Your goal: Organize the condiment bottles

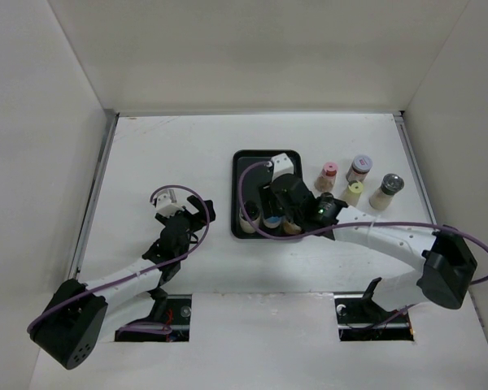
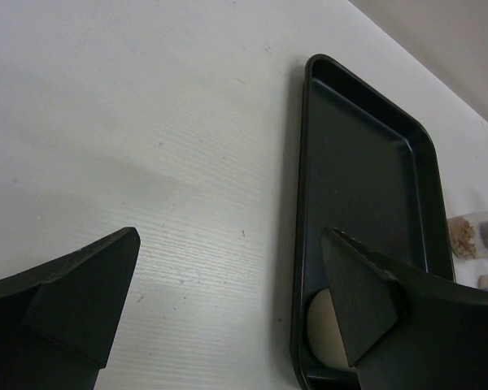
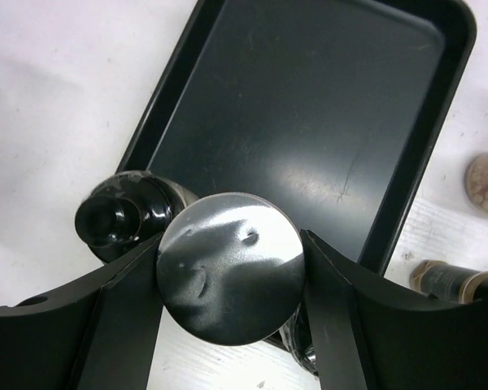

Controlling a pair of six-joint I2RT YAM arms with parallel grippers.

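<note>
My right gripper will move down a little over the gap at the tray's near end and let go of the silver-capped bottle there, since there are already bottles on either side of that spot.
My right gripper is shut on a silver-capped condiment bottle at the near edge of the black tray. A black-capped bottle stands right beside it on the left. From above, the right gripper hangs over the tray's near end, where bottles stand in a row. My left gripper is open above bare table, just left of the tray, and a tan bottle shows in the tray's near corner behind its right finger.
Several more bottles stand on the table right of the tray: a pink-capped one, a jar, a yellow-capped one and a silver-capped one. White walls close in the table on three sides.
</note>
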